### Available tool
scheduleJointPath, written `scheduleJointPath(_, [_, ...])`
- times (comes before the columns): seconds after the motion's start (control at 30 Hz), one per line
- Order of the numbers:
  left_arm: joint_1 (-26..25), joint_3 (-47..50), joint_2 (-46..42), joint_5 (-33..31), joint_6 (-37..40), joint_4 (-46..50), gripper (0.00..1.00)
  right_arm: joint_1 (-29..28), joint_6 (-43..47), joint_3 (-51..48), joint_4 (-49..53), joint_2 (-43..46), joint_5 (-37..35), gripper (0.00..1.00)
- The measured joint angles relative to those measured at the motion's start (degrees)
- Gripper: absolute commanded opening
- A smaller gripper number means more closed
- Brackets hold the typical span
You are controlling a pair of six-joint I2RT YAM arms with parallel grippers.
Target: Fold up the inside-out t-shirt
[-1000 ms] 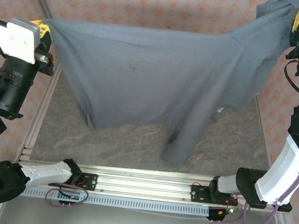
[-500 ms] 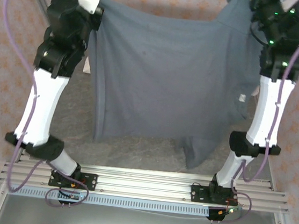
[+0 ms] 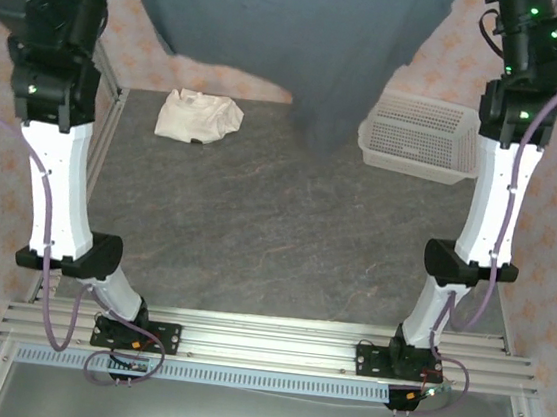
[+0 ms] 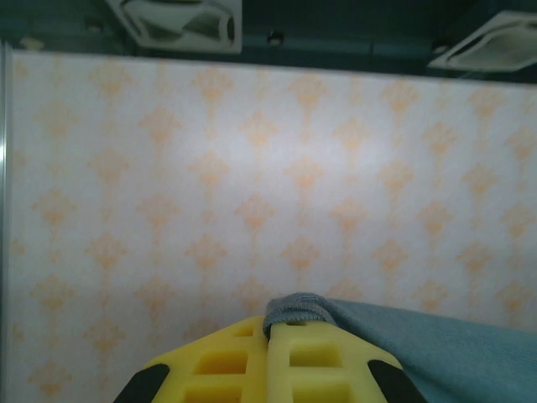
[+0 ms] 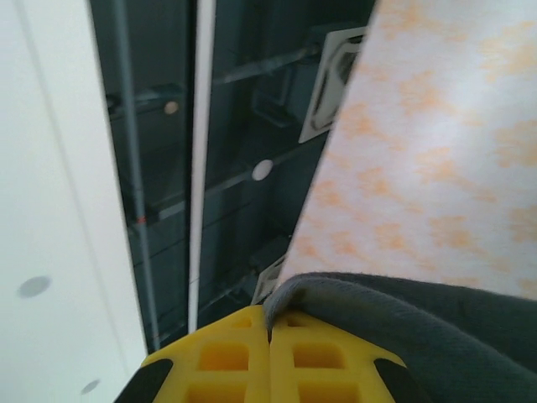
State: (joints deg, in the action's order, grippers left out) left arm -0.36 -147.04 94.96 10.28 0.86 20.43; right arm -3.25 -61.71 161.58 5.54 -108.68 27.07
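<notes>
The shirt (image 4: 298, 308) is hanging in the air, so next I will move my left gripper down and back over the bare near tabletop and let go of the rolled hem there.
The inside-out t-shirt (image 3: 299, 30) hangs stretched between my two raised arms at the far side, its lowest fold dangling just above the table (image 3: 256, 226). In the left wrist view my left gripper (image 4: 268, 329) is shut on a rolled hem of the grey shirt (image 4: 298, 308), which trails off to the right. In the right wrist view my right gripper (image 5: 268, 317) is shut on another edge of the shirt (image 5: 403, 323), and the cloth drapes away to the right. Both pairs of yellow fingers meet with only fabric between them.
A crumpled cream-white garment (image 3: 199, 117) lies at the far left of the table. A white mesh basket (image 3: 423, 134) stands at the far right, next to my right arm (image 3: 492, 193). Patterned walls close in the sides. An aluminium rail (image 3: 264, 338) runs along the near edge.
Both arms have swung up and away toward the far side, lifting the shirt clear of the table. The cream garment and the basket to the right of it have come into sight.
</notes>
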Motion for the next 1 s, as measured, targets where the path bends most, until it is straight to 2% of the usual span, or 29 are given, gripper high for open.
scheduleJointPath(0.13, [0.0,6.27,-6.4,2.86,-0.83,0.35,0.0,-0.15,0.52,-0.22,3.85,3.56,5.07,0.0])
scheduleJointPath(0.2, [0.0,14.97,-11.34,3.41,-0.85,1.29,0.0,-1.51,3.52,-2.25,9.7,5.57,8.11,0.0])
scheduleJointPath(0.27, [0.0,28.11,-17.59,3.5,-1.11,1.09,0.0,-4.52,8.74,-7.52,17.4,8.31,9.81,0.0])
scheduleJointPath(0.33, [0.0,43.32,-24.17,3.39,-2.23,0.83,0.0,-8.55,13.6,-20.74,21.97,13.57,10.54,0.0])
scheduleJointPath(0.4, [0.0,58.75,-30.47,2.82,-4.15,1.57,0.0,-12.2,15.5,-42.73,21.03,21.62,11.13,0.0])
scheduleJointPath(0.5, [-0.02,77.79,-38.36,2.34,-8.22,3.61,0.0,-14.25,13.66,-78.25,14.6,33.64,11.13,0.0])
scheduleJointPath(0.57, [-0.2,85.9,-42.12,1.81,-10.84,5.92,0.0,-14.21,13.11,-94.62,15.02,38.69,10.08,0.0])
scheduleJointPath(0.63, [-1.57,89.99,-44.35,0.52,-12.85,8.46,0.0,-14.19,13.22,-105.07,16.94,42.05,8.63,0.0])
scheduleJointPath(0.8, [-6.67,98.01,-49.88,-0.68,-19.12,10.4,0.0,-14.19,14.8,-114.97,18.99,53.11,5.55,0.0])
scheduleJointPath(1.0, [-6.82,106.14,-59.89,-3.78,-27.32,19.82,0.0,-14.19,15.34,-119.56,26.32,62.66,-0.35,0.0])
